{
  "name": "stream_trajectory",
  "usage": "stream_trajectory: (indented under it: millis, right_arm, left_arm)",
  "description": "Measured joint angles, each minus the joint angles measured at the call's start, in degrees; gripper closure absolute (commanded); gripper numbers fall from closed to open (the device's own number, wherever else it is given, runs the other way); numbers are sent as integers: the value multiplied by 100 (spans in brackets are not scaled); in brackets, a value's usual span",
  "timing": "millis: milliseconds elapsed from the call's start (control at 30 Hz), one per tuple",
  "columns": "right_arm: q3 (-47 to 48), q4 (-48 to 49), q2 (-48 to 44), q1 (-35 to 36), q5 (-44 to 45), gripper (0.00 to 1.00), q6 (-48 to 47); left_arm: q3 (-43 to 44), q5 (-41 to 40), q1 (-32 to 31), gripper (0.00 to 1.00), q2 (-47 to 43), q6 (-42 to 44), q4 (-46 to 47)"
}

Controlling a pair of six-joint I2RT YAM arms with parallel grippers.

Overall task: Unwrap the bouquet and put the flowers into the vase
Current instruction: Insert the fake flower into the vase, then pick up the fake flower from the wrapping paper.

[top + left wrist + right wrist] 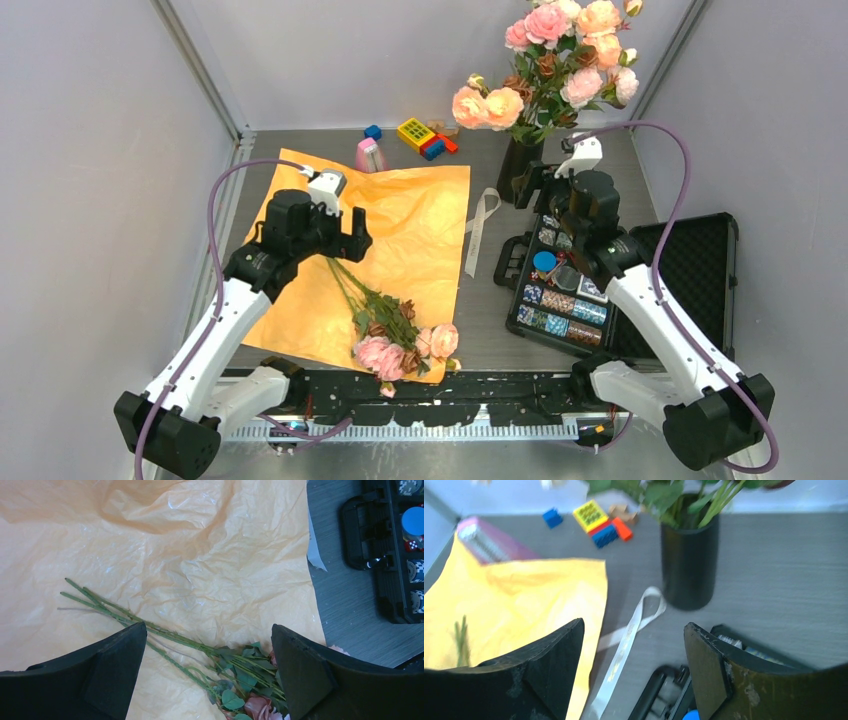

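My right gripper needs to swing back, down and to the left in the top view next, onto the loose flowers' leafy stems. The stems are nearer my base and lower down.
The bouquet lies unwrapped: its orange paper [400,215] [200,555] is spread flat, and several loose flowers [385,320] rest on it, stems [150,627] pointing back, pink heads toward the front edge. The cream ribbon [482,225] [629,635] lies just right of the paper. A black vase [520,165] [689,565] at the back right holds several pink and peach roses [560,60]. My left gripper [345,238] [209,645] hovers open over the stems, holding nothing. My right gripper [540,190] [634,650] is open and empty, just in front of the vase.
An open black case [690,270] [385,555] of small items sits under the right arm. A pink metronome [369,155] [489,542] and coloured blocks [425,137] [599,522] stand at the back. Grey walls close in both sides.
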Motion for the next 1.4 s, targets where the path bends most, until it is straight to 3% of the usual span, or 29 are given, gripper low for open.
stream_trajectory:
  millis: [233, 500, 667, 967, 1167, 1400]
  right_arm:
    - [105, -1056, -20, 7, -929, 23, 203]
    - [105, -1272, -109, 149, -1569, 30, 516]
    - [149, -1266, 358, 1241, -1530, 33, 592]
    - [507, -975, 2247, 3287, -1921, 38, 1003]
    - [568, -678, 2949, 3971, -2463, 38, 1486]
    - [568, -702, 3176, 4232, -2524, 42, 1626]
  left_arm:
    - [0, -122, 0, 0, 105, 15, -4]
    - [0, -219, 22, 0, 186, 22, -9]
    - [0, -278, 166, 0, 186, 22, -15]
    - [0, -387, 273, 0, 186, 52, -42]
    - [0, -402, 273, 0, 186, 114, -46]
    - [0, -400, 273, 0, 186, 122, -46]
